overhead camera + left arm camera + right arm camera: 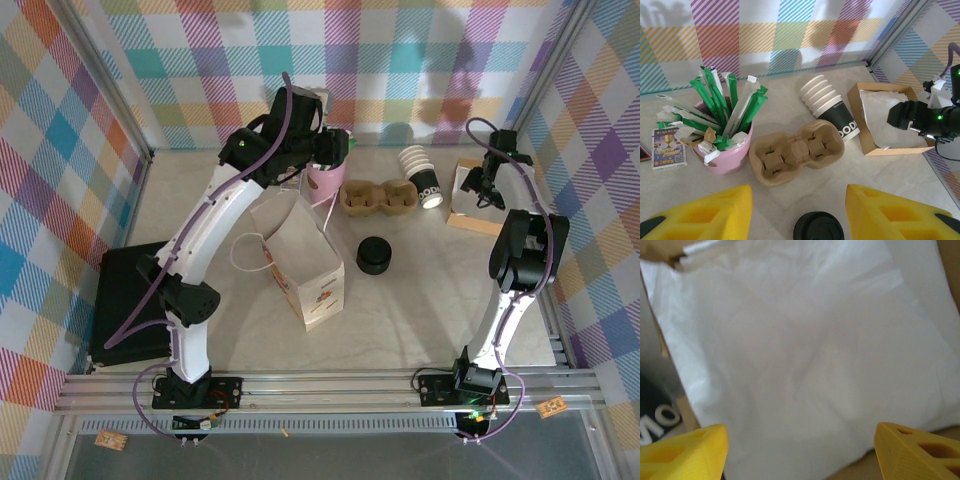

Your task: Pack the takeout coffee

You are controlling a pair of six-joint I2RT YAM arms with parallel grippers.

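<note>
My right gripper is going down to the white paper napkin (802, 390) in the shallow tray next and will grab it.
The lidded takeout coffee cup is out of view. A lidless stack of white cups (422, 175) with a black band lies on its side by the cardboard cup carrier (378, 196). A squat black lid stack (375, 255) stands in front of them. The white paper bag (300, 260) stands open at the centre left. My left gripper (336, 150) hovers open at the back, looking down past its yellow fingers (715, 215) at the carrier (795, 152), the cups (832, 107) and the lids (818, 227). My right gripper (487, 180) hangs open over white paper (805, 340).
A pink pot of green and white sachets (727, 145) stands left of the carrier. A shallow brown tray (867, 130) lined with white paper lies at the right, against the side wall. A black pad (130, 300) lies at the left edge. Plaid walls close in three sides.
</note>
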